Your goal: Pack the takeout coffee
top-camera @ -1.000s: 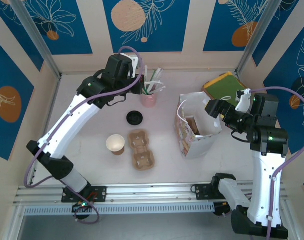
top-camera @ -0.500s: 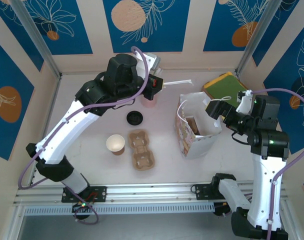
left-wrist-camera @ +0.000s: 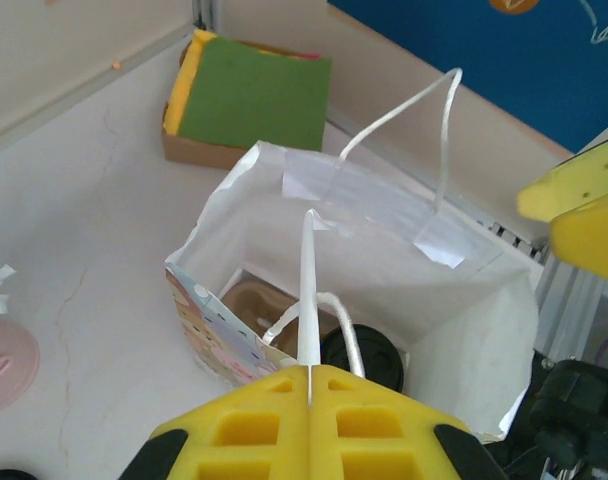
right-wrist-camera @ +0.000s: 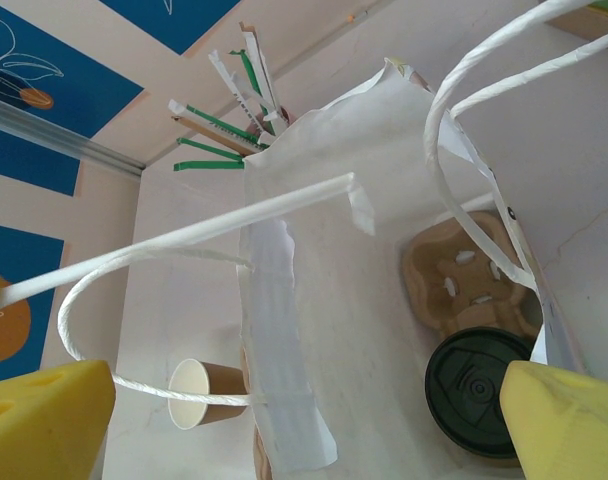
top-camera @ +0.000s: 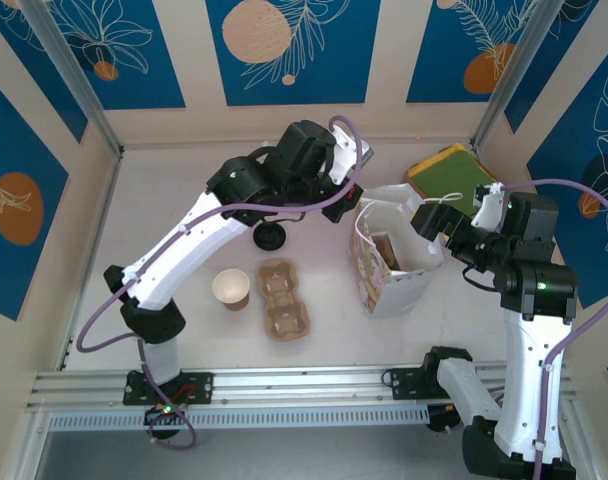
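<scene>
The robot's left gripper will next move gently farther over the bag's opening [top-camera: 392, 236] [left-wrist-camera: 354, 275], which is below the gripper and past its fingers. It will then let go of the straw that already hangs over the opening.
The takeout coffee [right-wrist-camera: 479, 392] stands inside the white paper bag [top-camera: 399, 268], its black lid [left-wrist-camera: 369, 358] showing beside a brown cup tray [right-wrist-camera: 462, 268] on the bag's floor. My left gripper [left-wrist-camera: 311, 372] is shut on a white paper-wrapped straw [left-wrist-camera: 309, 285], held just above the bag's mouth and pointing over it. In the top view that gripper [top-camera: 357, 192] sits at the bag's back left rim. My right gripper [right-wrist-camera: 304, 425] is open wide, its fingers [right-wrist-camera: 44, 420] spread across the bag's mouth, with a string handle [right-wrist-camera: 134, 385] standing free just beyond the left one.
A lidless brown cup [top-camera: 231, 288], an empty two-slot tray [top-camera: 284, 300] and a loose black lid [top-camera: 269, 237] lie left of the bag. A box of green and yellow napkins [top-camera: 446, 172] sits at the back right. The pink straw holder [left-wrist-camera: 4, 360] is behind the left arm.
The left arm has swung right from the straw holder to the bag, carrying the wrapped straw. The right arm has hardly moved.
</scene>
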